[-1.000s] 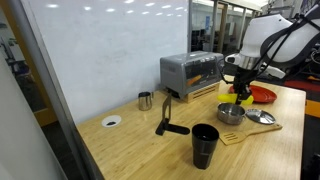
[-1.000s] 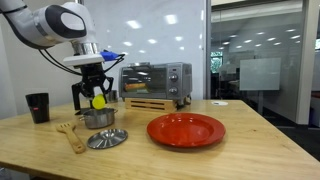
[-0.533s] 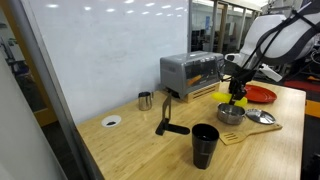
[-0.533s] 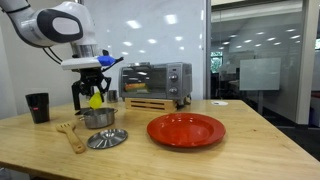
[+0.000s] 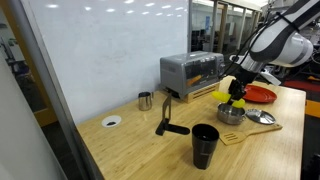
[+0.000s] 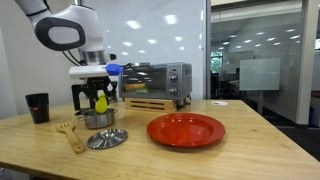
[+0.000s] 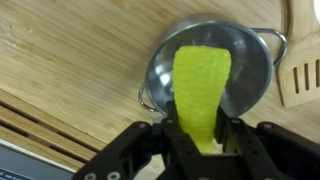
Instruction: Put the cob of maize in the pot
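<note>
I will next lower my gripper into the silver pot's opening [image 5: 230, 111] [image 7: 243, 70] and let go of the yellow cob inside, because the cob already hangs right above it.
My gripper [image 7: 197, 132] is shut on the yellow cob of maize [image 7: 201, 85] and holds it roughly level right over the small silver pot [image 7: 252, 65]. In both exterior views the cob [image 5: 237, 98] [image 6: 101, 101] hangs just above the pot [image 5: 231, 113] [image 6: 98, 119]. The pot stands on the wooden table and looks empty in the wrist view.
The pot's lid [image 6: 107, 139] and a wooden spatula [image 6: 70, 135] lie in front of the pot. A red plate [image 6: 186, 129], a toaster oven [image 6: 155, 80], a black cup [image 5: 204, 145], a small steel cup [image 5: 145, 100] and a black tool [image 5: 168, 118] stand around.
The arm has shifted and the wrist has turned a little. The cob stays in the gripper above the pot, slightly lower than before.
</note>
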